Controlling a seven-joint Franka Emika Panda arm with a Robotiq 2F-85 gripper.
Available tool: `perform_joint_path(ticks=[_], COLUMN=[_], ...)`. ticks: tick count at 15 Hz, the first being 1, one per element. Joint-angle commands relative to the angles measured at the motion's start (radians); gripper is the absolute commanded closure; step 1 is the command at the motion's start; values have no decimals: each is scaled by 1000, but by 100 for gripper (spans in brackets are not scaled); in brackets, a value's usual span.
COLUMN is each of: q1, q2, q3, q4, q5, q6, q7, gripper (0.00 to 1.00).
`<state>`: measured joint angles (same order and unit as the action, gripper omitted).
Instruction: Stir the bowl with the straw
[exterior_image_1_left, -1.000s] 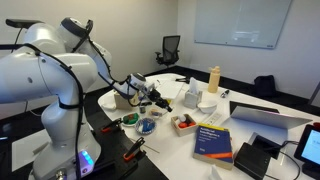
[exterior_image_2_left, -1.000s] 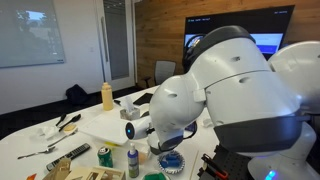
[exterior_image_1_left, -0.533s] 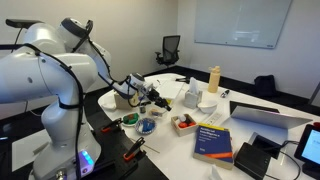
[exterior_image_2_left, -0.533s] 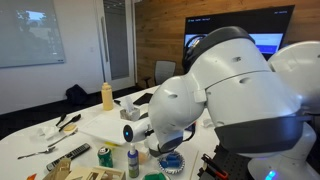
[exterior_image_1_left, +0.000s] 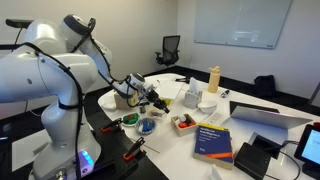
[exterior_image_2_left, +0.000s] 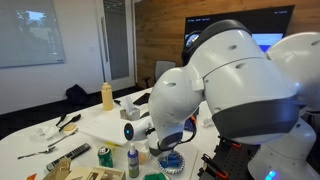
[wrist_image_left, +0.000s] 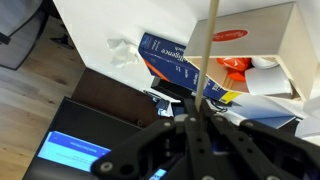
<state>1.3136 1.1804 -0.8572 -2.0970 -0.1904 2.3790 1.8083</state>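
The tabletop beside the bowl is clear in the part toward the tray, so my gripper should next turn downward, lower to it and release the straw there.
The small blue bowl sits on the white table top in front of the robot; it also shows low in an exterior view. My gripper hangs above and a little behind the bowl, apart from it. In the wrist view the gripper is shut on a thin tan straw that runs straight out from between the fingers. The bowl is out of the wrist view.
A tan wooden box with red contents and a blue book lie beside the bowl; both show in the wrist view, book and box. A yellow bottle, a laptop and small cans crowd the table.
The arm's upper links have shifted slightly in an exterior view. The gripper keeps hold of the straw, almost in the same place above the bowl.
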Motion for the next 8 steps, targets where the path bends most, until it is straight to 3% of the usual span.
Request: perform_joint_path(ticks=[1, 8], q1=[-8, 10], q2=[-61, -25], q3=[15, 12], q4=[-34, -25], q5=[-49, -137], q6=[-68, -125], q7=[14, 154], gripper=[98, 98])
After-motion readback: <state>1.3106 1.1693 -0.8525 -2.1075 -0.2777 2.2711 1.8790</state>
